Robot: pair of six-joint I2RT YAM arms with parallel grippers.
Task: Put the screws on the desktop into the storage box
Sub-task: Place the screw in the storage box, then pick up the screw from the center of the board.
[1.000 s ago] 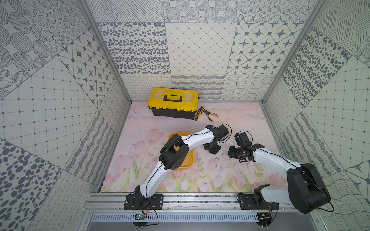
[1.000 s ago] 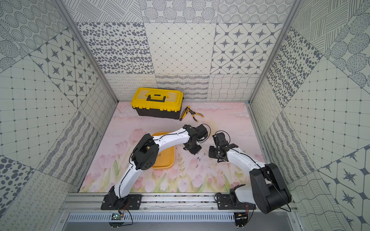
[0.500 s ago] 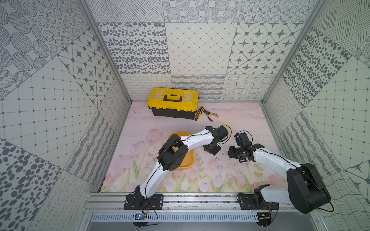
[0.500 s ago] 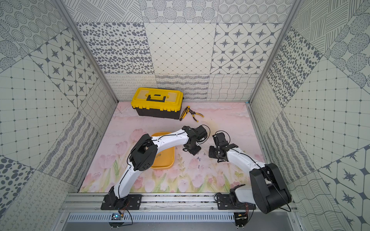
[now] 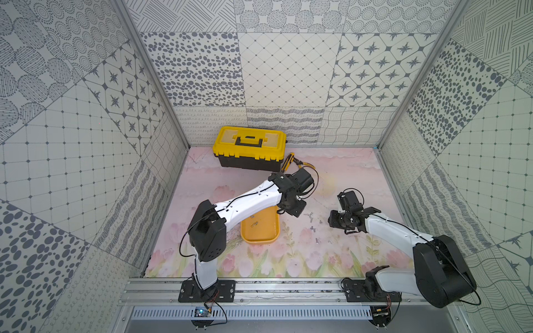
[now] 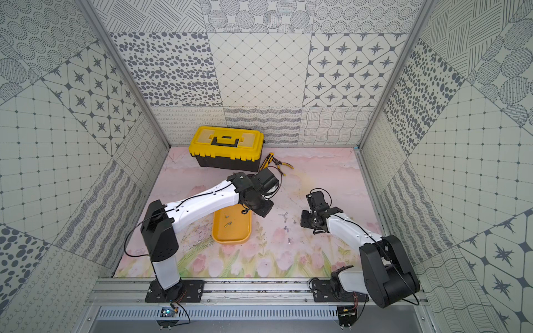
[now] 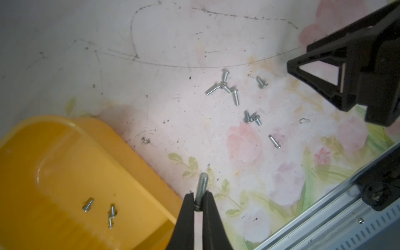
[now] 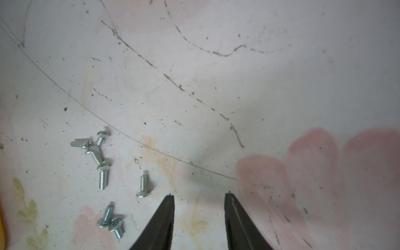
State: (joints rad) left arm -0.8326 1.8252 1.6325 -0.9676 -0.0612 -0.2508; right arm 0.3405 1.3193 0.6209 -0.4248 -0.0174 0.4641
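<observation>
The left gripper swings across the storage box's rim next, over the screw-strewn box bottom, and releases the silver screw. The held screw still hangs outside the storage box (image 5: 261,235).
In the left wrist view my left gripper (image 7: 199,193) is shut on one silver screw (image 7: 203,181), whose shaft sticks out past the tips, just off the corner of the yellow-orange storage box (image 7: 65,162). A few screws (image 7: 87,204) lie inside the box. Several loose screws (image 7: 234,97) are scattered on the pink desktop (image 5: 346,173) between the two arms, and show in both top views (image 5: 310,214) (image 6: 284,214). My right gripper (image 8: 199,198) is open over the bare desktop, with screws (image 8: 101,175) lying off to one side of it. In a top view the box (image 5: 261,235) lies partly under the left arm.
A yellow-and-black toolbox (image 5: 249,148) stands at the back wall with yellow-handled pliers (image 5: 300,164) beside it. The metal rail (image 5: 259,288) runs along the front edge. Patterned walls close in three sides. The right gripper's black body (image 7: 346,71) shows in the left wrist view.
The left gripper has closed on a screw and shifted a little toward the storage box. The right arm has not moved.
</observation>
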